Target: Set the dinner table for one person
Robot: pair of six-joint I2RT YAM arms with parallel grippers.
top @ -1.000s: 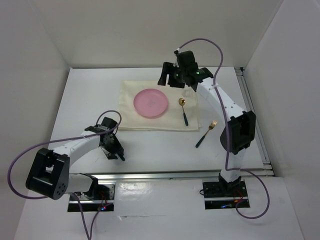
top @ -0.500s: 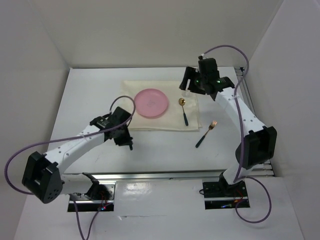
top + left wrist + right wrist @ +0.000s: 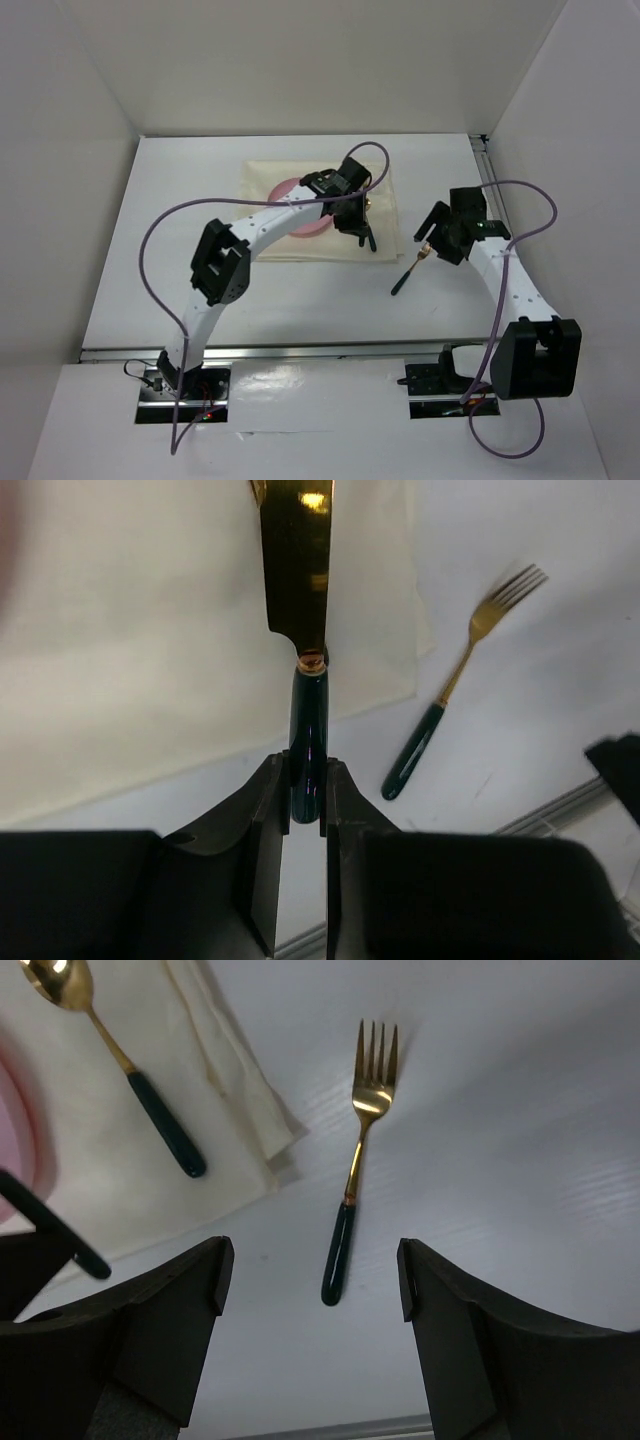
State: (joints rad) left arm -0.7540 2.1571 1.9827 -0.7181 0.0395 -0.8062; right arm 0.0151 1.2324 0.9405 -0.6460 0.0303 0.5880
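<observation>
I should move my left gripper down toward the cloth between plate and spoon, which is below it, and let go of the knife there, because that part of the cloth is bare.
My left gripper (image 3: 308, 768) is shut on the dark green handle of a gold-bladed knife (image 3: 298, 570). The blade points out over the cream cloth (image 3: 140, 650). In the top view the left gripper (image 3: 361, 230) is over the cloth's right part, beside the pink plate (image 3: 292, 205) and close to the gold spoon (image 3: 366, 203). My right gripper (image 3: 314, 1260) is open and empty, above a gold fork (image 3: 358, 1180) with a green handle. The fork lies on the white dinner table (image 3: 180, 220), right of the cloth. In the top view the right gripper (image 3: 432, 238) is by the fork's tines (image 3: 426, 249).
The spoon (image 3: 112, 1060) lies on the cloth (image 3: 170, 1190) near its right edge. The left arm reaches across the plate. Metal rails run along the table's near edge (image 3: 300, 348) and right edge (image 3: 500, 200). White walls enclose the table.
The left arm swung from the table's near left to over the cloth's right part, carrying the knife. The right arm drew back from the far side to above the fork.
</observation>
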